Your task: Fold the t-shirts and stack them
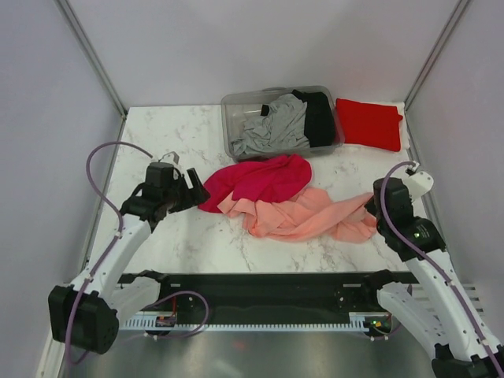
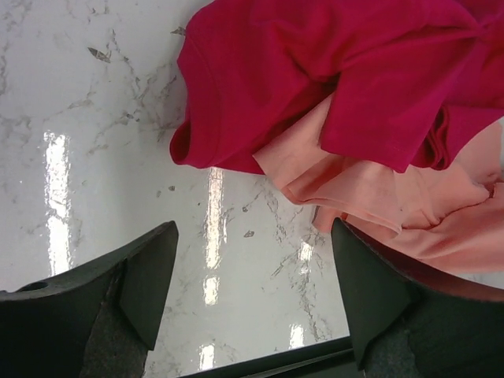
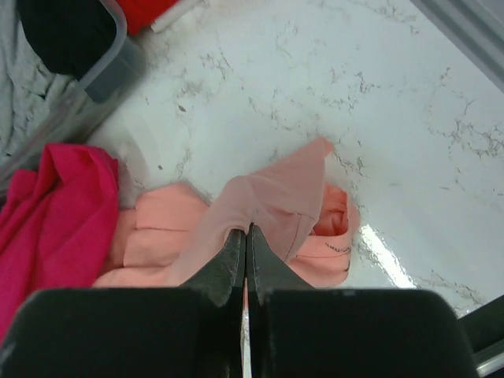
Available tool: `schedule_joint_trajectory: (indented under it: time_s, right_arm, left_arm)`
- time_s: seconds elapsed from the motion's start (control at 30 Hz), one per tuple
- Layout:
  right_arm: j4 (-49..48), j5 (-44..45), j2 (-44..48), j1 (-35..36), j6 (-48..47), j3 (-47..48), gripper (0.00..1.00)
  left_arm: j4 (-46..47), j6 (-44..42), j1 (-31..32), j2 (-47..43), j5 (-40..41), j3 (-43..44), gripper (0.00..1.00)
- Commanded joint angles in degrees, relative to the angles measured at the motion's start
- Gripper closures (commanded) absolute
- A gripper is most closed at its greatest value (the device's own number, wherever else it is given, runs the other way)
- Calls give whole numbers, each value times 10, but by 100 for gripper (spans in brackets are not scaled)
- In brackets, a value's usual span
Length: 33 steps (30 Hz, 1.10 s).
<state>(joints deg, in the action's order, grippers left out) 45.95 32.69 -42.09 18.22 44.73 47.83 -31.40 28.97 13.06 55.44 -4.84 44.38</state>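
Observation:
My left gripper shifts and lowers onto the magenta t-shirt's nearest end next, since the magenta t-shirt lies partly over the salmon pink t-shirt.
A crumpled salmon pink t-shirt [image 1: 303, 216] lies mid-table, with a crumpled magenta t-shirt [image 1: 256, 179] partly over its left end. A folded bright red t-shirt [image 1: 368, 124] lies at the back right. A black t-shirt [image 1: 318, 116] and grey cloth sit in the bin. My right gripper [image 3: 245, 231] is shut on a fold of the salmon pink t-shirt [image 3: 276, 197] at its right end and lifts it. My left gripper [image 2: 252, 268] is open and empty above bare table, just left of the magenta t-shirt [image 2: 331, 71] and the salmon pink t-shirt [image 2: 378, 197].
A clear grey plastic bin [image 1: 236, 106] stands at the back centre, its corner also in the right wrist view [image 3: 110, 75]. The marble table [image 1: 173, 236] has a black rail along its near edge. Metal frame posts rise at the back corners.

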Motion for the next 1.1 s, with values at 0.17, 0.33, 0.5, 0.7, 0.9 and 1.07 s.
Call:
schedule_joint_trajectory:
  time_s: [0.17, 0.33, 0.5, 0.7, 0.9, 1.07]
  right_arm:
    - [10, 150, 117, 0, 0, 161, 100]
    - [40, 142, 153, 0, -15, 192, 100]
    - [48, 150, 180, 0, -22, 171, 100]
    - [48, 139, 168, 1, -25, 155, 100]
    - [47, 131, 174, 0, -18, 134, 100]
    - [42, 126, 175, 0, -6, 121, 100]
  left_arm:
    - [147, 42, 45, 156, 41, 8, 12]
    - [174, 45, 53, 279, 109, 54, 10]
    - [211, 54, 56, 398, 86, 109, 12]
    - [282, 81, 75, 438, -3, 96, 64]
    - [273, 79, 79, 294, -17, 51, 98]
    - [181, 62, 79, 132, 85, 95, 98]
